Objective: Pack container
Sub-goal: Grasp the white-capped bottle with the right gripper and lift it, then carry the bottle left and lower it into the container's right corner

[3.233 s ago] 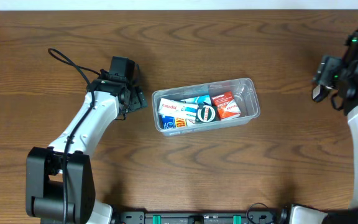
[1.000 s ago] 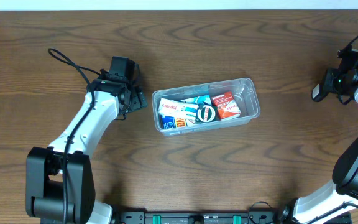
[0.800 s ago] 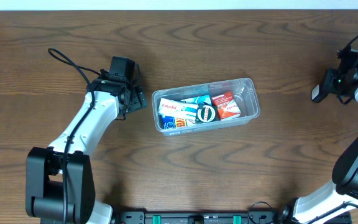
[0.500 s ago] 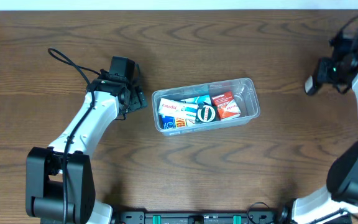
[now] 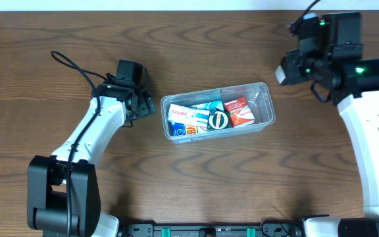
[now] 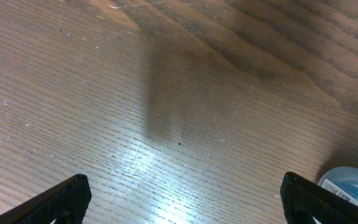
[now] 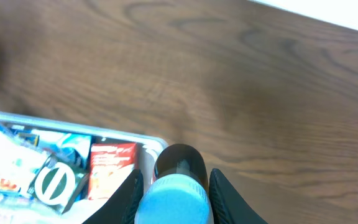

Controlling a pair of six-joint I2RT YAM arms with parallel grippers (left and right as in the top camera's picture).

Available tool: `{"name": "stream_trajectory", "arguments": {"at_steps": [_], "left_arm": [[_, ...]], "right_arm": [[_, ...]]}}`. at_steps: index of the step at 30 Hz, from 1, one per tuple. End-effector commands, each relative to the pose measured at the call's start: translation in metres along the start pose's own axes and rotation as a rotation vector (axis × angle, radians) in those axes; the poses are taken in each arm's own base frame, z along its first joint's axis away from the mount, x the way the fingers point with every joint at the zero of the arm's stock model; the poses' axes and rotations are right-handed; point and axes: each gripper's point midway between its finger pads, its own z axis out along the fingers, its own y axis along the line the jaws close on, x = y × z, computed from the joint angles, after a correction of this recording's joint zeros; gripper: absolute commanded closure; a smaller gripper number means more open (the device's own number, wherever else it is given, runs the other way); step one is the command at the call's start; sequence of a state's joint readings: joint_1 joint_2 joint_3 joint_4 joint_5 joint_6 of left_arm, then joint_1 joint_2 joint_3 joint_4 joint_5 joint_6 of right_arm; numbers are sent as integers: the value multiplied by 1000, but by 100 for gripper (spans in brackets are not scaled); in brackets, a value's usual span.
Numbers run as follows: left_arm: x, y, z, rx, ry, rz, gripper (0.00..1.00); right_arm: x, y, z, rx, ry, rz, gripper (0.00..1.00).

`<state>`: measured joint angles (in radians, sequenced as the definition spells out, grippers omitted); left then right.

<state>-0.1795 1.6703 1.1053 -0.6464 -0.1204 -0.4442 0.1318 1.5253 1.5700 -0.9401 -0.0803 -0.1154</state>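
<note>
The gap past the red box (image 5: 239,110) below is empty, so my right gripper needs to cross to its left in the overhead view, go down and release the bottle (image 5: 282,73).
The container (image 5: 263,87) is a clear tub at the table's middle, holding a red box (image 5: 239,110), white and blue boxes (image 5: 183,117) and a dark box with a round white logo (image 5: 217,119). My right gripper (image 5: 293,68) hangs just beyond the tub's right end, shut on a bottle (image 5: 282,73). In the right wrist view the bottle (image 7: 178,196) shows a pale blue cap and dark body between the fingers (image 7: 132,193), over the container's right rim (image 7: 104,134). My left gripper (image 5: 145,105) stands open, left of the tub, with bare wood between its fingers (image 6: 67,196).
A black cable (image 5: 71,64) loops above the left arm. The corner of a blue-labelled pack (image 6: 350,186) shows at the lower right of the left wrist view. Bare wooden table (image 5: 196,46) surrounds the tub.
My right arm has swung from the table's far right edge leftward to the tub's right end, carrying the bottle. The left arm and the tub's contents have not moved.
</note>
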Motion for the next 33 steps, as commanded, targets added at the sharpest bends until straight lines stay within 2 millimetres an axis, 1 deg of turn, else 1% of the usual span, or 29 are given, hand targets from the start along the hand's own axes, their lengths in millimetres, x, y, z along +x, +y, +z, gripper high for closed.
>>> {"name": "stream_trajectory", "arguments": {"at_steps": [1,5,12,13,14,23,29,33], "left_arm": [[-2,4,-1,-19,-13,8,2],[-2,4,-1,-19,-13,8,2],[-2,4,-1,-19,-13,8,2],[-2,4,-1,-19,-13,8,2],[-2,4,-1,-19,-13,8,2],[-2,4,-1,-19,-13,8,2],[-2,4,-1,-19,-13,8,2],[-2,4,-1,-19,-13,8,2]], "right_arm": [[-2,15,-3,-4,4,-21,76],[5,27,7,-24,29,-41,76],[18,40,27,-50,90,-49,77],[20,42,31,-55,102,-52,78],[22,45,35,-61,114,-55,76],[38,62,71,-85,202,-73,77],[51,62,97,-80,263,-76,78],[58,61,111,-74,293,-76,78]]}}
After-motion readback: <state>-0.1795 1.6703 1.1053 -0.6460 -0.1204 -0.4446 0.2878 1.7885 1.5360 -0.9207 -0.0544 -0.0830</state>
